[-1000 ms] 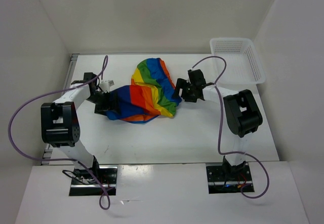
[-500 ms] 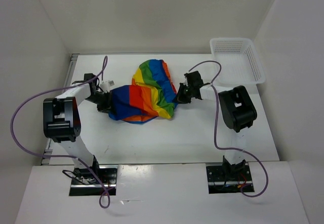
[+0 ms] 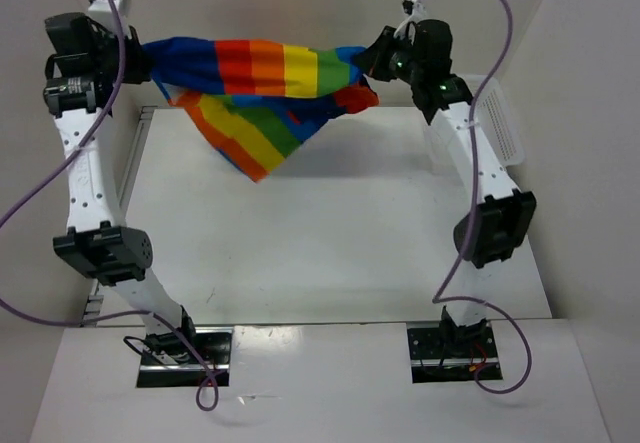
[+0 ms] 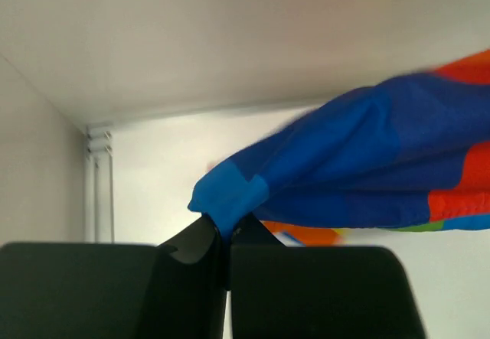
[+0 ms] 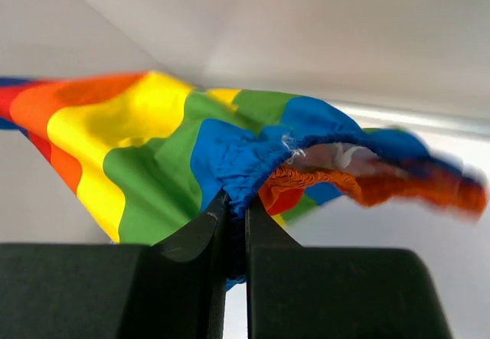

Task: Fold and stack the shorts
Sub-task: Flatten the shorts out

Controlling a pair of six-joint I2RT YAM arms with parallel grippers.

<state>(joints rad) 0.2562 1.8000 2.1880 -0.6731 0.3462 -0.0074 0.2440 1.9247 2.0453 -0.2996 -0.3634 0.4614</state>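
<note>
The shorts still hang in the air, so my right gripper next goes down and back to release the waistband point(image 5: 253, 163) on the tabletop's bare middle.
The rainbow-striped shorts point(image 3: 262, 81) hang stretched in the air above the back of the table, one corner drooping down in the middle. My left gripper point(image 3: 140, 63) is shut on their blue end at the upper left; in the left wrist view the black jaws pinch a fold of the shorts point(image 4: 230, 193) at the left gripper point(image 4: 227, 228). My right gripper point(image 3: 372, 63) is shut on the other end at the upper right; in the right wrist view the shorts' blue gathered waistband point(image 5: 253, 163) is clamped in the right gripper point(image 5: 235, 205).
A white mesh basket point(image 3: 505, 128) stands at the back right, partly behind the right arm. Both arms reach high, their purple cables looping at the sides. White walls close the table point(image 3: 330, 253) on three sides.
Both grippers shut on the shorts as they lay bunched on the table, then rose and moved apart, lifting the cloth and pulling it out wide in the air.
</note>
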